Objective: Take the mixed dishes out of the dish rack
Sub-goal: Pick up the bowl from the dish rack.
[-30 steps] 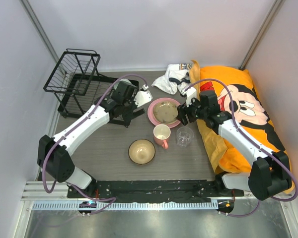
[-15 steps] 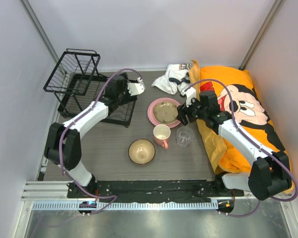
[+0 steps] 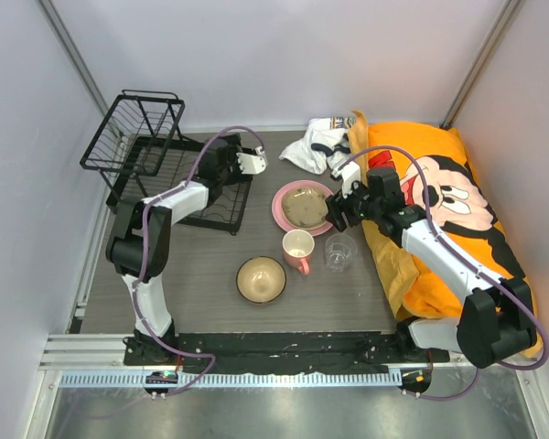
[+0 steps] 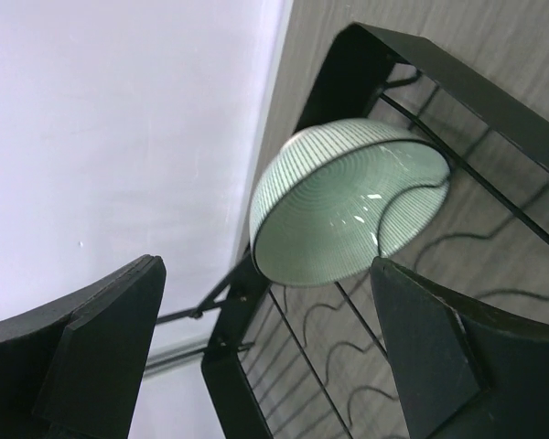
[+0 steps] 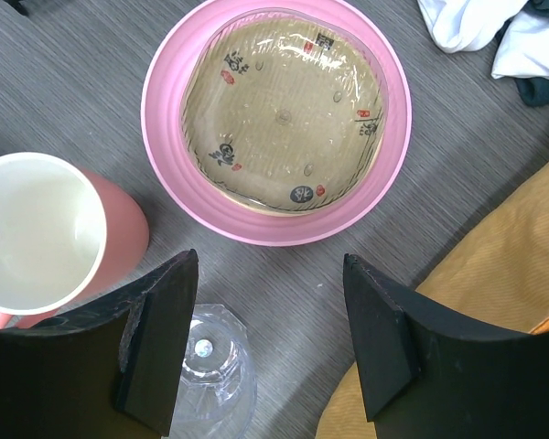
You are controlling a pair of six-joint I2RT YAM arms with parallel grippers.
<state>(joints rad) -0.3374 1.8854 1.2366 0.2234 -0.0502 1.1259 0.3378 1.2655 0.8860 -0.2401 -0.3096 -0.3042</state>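
Observation:
My left gripper moves down to straddle the mint-green bowl's rim by the white wall [image 4: 257, 236] next, since the tilted bowl lies below it, just beyond its open fingers.
The black dish rack [image 3: 131, 196] stands at the back left. My left gripper [image 3: 246, 164] is open over its lower tray's right edge. In the left wrist view a mint-green bowl [image 4: 348, 206] lies tilted on the rack's wires [image 4: 227, 384], just beyond my open left gripper [image 4: 273, 366]; the top view hides it. The pink plate [image 3: 284, 212] holds the tan dish [image 3: 304, 208]. The pink mug [image 3: 298, 247], clear glass cup [image 3: 339, 251] and a dark-outside bowl [image 3: 261, 279] stand on the table. My right gripper [image 3: 337, 212] is open and empty, above the table between plate [image 5: 256, 224] and glass [image 5: 206, 375].
The rack's raised upper basket [image 3: 137, 128] is at the far left back. A white cloth [image 3: 318, 144] lies behind the plate. An orange cartoon cushion [image 3: 444, 206] fills the right side under the right arm. Walls close in on left, back and right.
My left arm has swung back and left, from beside the pink plate to over the rack's lower tray. The right arm and the dishes on the table have not moved.

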